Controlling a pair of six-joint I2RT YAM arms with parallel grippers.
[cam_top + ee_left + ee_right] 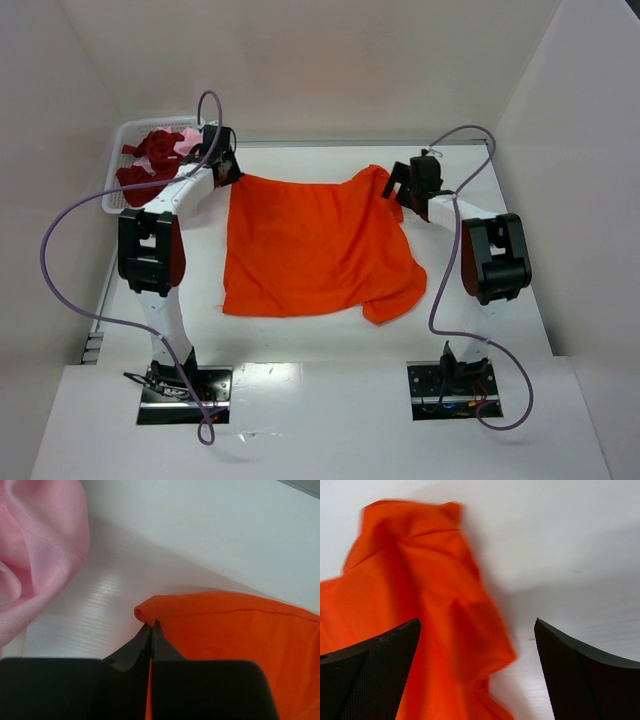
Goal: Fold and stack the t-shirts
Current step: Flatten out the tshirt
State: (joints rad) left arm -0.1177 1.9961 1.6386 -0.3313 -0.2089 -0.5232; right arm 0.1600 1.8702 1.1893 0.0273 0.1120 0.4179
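My right gripper will reach outward next and lower its open fingers around the shirt's ungripped far corner [382, 170] [451, 514] to close, because that corner is beyond them.
A bright orange t-shirt [312, 245] lies spread on the white table. My left gripper [232, 172] is shut on its far left corner; in the left wrist view the closed gripper [150, 625] pinches the orange hem [145, 612]. My right gripper [398, 186] is open just above the shirt's far right corner. In the right wrist view the gripper [477, 625] stands wide apart over the bunched orange cloth [425, 590], holding nothing. Dark red [150, 155] and pale pink [187, 140] shirts lie in the basket.
A white mesh basket [118, 135] stands at the far left corner of the table. Pink cloth [35, 545] shows close to my left gripper. White walls enclose the table on the back and both sides. Purple cables loop from both arms.
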